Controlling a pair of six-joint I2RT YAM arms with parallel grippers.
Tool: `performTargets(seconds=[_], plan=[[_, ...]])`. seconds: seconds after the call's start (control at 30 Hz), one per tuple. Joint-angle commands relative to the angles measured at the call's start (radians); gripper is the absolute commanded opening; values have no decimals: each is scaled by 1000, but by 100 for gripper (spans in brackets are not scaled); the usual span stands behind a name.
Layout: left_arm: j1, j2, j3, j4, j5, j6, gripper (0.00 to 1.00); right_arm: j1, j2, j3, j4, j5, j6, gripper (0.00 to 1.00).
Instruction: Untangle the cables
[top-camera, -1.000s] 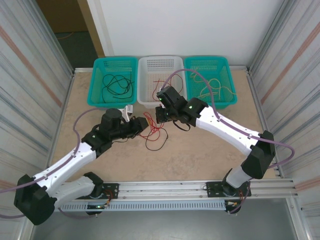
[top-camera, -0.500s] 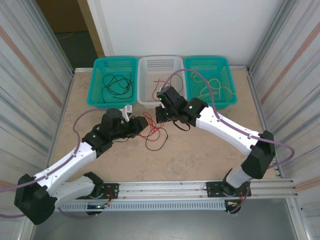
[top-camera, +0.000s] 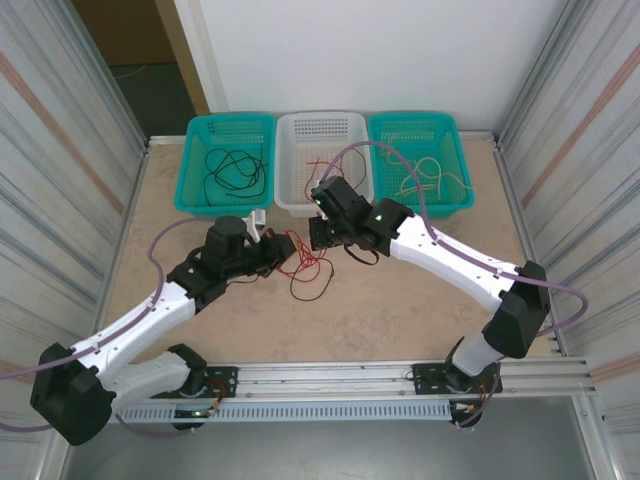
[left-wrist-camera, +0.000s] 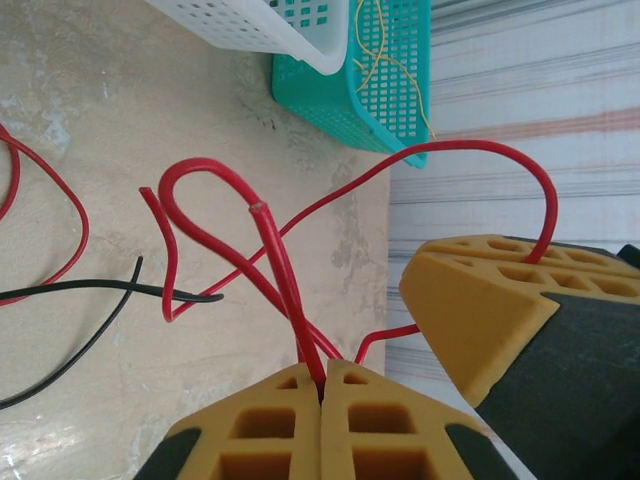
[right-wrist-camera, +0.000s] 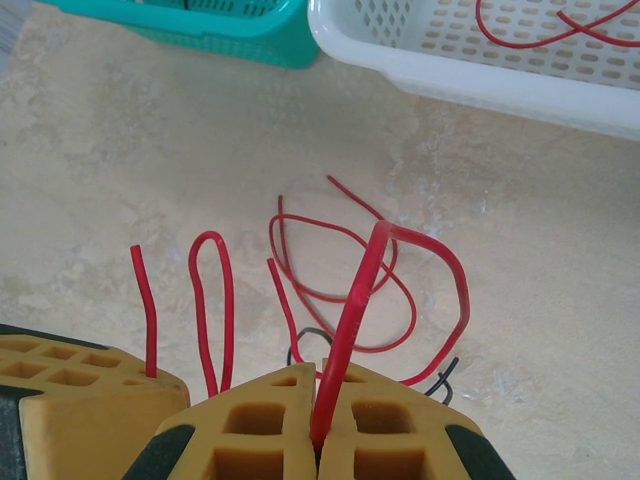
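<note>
The left gripper pulls one end of the red cable away from my right gripper and out to the left next, where the table is empty, then releases it.
A tangle of red and black cables (top-camera: 310, 270) lies on the table between my two grippers. My left gripper (top-camera: 291, 246) is shut on red cable (left-wrist-camera: 281, 270) strands, pinched between its yellow fingertips (left-wrist-camera: 322, 385). A black cable (left-wrist-camera: 100, 290) lies on the table beyond it. My right gripper (top-camera: 316, 236) is shut on a red cable (right-wrist-camera: 365, 290) that loops up out of its jaws (right-wrist-camera: 322, 428) and down to the table. The two grippers hang close together well above the table, each one's yellow fingers (left-wrist-camera: 490, 300) visible in the other's wrist view.
Three baskets stand along the back: a teal basket (top-camera: 200, 135) holding black cables, a white basket (top-camera: 320, 125) with a red cable, and another teal basket (top-camera: 450, 140) holding pale yellow cables. Metal walls close both sides. A rail runs along the near edge.
My left gripper has closed on the red cable it had between its slightly parted fingers. My right gripper shifted slightly left.
</note>
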Motion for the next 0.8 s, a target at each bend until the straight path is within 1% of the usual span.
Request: performTargets(seconds=[0.0,0.1,0.23,0.37,0.43,0.5,0.53,0.6,0.67,0.7,0.77], plan=[[-4,-19,11,18,-9,-3,0,5,-25,-16,10,13,-1,0],[7,-39,28,46,-17,-38,0,-6,-29,-47,24,16,16,0],[32,-120,62,17,-112,-110,0,-59,-57,-154,92,-20,74,0],[71,-237,67,-83,-257,-188,0,-102,-109,-259,157,-52,119,0],[95,-285,68,-192,-318,-233,0,-122,-134,-294,175,-61,134,0],[131,-314,63,-295,-324,-273,0,-148,-161,-324,177,-56,151,0],[154,-319,63,-369,-307,-297,0,-167,-179,-339,182,-63,162,0],[190,-317,53,-459,-253,-310,0,-200,-216,-359,196,-77,175,0],[203,-299,52,-564,-224,-287,0,-236,-247,-362,203,-105,186,0],[202,-291,52,-588,-218,-256,0,-253,-259,-356,206,-123,191,0],[201,-261,76,-682,-238,-180,0,-287,-285,-336,207,-154,201,0]])
